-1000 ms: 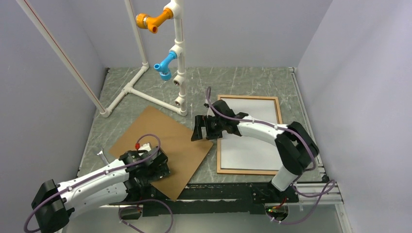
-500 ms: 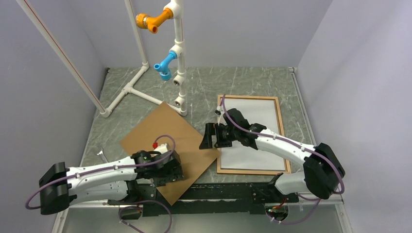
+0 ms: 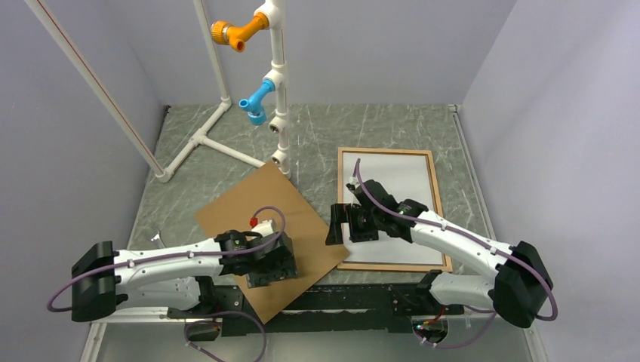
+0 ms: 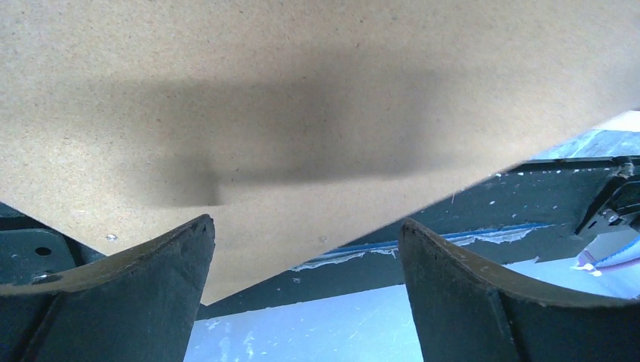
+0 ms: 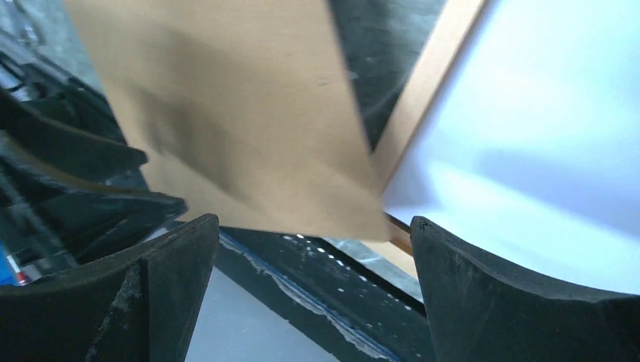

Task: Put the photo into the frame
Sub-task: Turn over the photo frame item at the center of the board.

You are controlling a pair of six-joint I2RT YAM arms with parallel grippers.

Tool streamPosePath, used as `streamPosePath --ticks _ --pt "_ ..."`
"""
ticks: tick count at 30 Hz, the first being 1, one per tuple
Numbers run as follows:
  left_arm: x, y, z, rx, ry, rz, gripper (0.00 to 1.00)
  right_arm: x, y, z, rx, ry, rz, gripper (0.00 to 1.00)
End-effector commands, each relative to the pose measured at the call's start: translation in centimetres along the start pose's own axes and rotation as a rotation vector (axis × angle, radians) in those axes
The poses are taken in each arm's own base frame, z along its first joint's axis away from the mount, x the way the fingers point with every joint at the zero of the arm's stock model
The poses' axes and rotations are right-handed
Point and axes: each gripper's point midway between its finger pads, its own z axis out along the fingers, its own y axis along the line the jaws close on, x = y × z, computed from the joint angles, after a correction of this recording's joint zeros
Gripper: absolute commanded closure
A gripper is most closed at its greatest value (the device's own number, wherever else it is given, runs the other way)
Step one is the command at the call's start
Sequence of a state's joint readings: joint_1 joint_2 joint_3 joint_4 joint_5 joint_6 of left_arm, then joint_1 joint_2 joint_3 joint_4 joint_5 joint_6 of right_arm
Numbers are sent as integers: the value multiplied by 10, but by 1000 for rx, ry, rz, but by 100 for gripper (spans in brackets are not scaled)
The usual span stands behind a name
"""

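Note:
The hardboard's frame-side edge (image 3: 303, 201) lies outward of my right gripper. The gripper goes outward and to the left in the top view next, straddling it where the frame (image 3: 392, 267) leaves room.
The frame (image 3: 392, 267) lies flat at the right, its light wood border (image 5: 423, 83) around a white sheet. That sheet is the photo (image 3: 392, 177), white side up inside the frame (image 5: 543, 113); its printed side is hidden. My right gripper (image 3: 337, 224) hovers open at the frame's left edge, nothing between its fingers (image 5: 313, 222). My left gripper (image 3: 272, 268) is open and empty over the near edge of the brown hardboard sheet (image 3: 256, 204), as the left wrist view shows (image 4: 306, 226).
The hardboard (image 4: 302, 90) lies tilted at centre-left, its right corner (image 5: 226, 113) reaching over the frame's left edge. A black rail (image 4: 468, 204) runs along the near table edge. A white pipe stand (image 3: 278, 83) with orange and blue fittings stands at the back.
The hardboard has slid right and turned clockwise toward the frame. My left arm moved right with it. My right gripper drew back toward the near side along the frame's left edge.

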State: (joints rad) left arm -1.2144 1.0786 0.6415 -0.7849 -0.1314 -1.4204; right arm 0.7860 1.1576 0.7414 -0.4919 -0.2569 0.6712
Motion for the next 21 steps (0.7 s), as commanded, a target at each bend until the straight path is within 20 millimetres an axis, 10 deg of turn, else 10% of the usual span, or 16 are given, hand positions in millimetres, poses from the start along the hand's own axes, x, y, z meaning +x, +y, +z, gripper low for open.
streamPosePath --ticks 1,9,21 --pt "-4 6 -4 24 -36 -42 5 -9 -21 0 126 -20 -33 1" --pt "-4 21 -1 55 -55 -91 4 -31 -5 20 11 -15 -53 2" --pt "-4 31 3 3 -60 -72 5 -124 20 45 -214 -34 -95 5"
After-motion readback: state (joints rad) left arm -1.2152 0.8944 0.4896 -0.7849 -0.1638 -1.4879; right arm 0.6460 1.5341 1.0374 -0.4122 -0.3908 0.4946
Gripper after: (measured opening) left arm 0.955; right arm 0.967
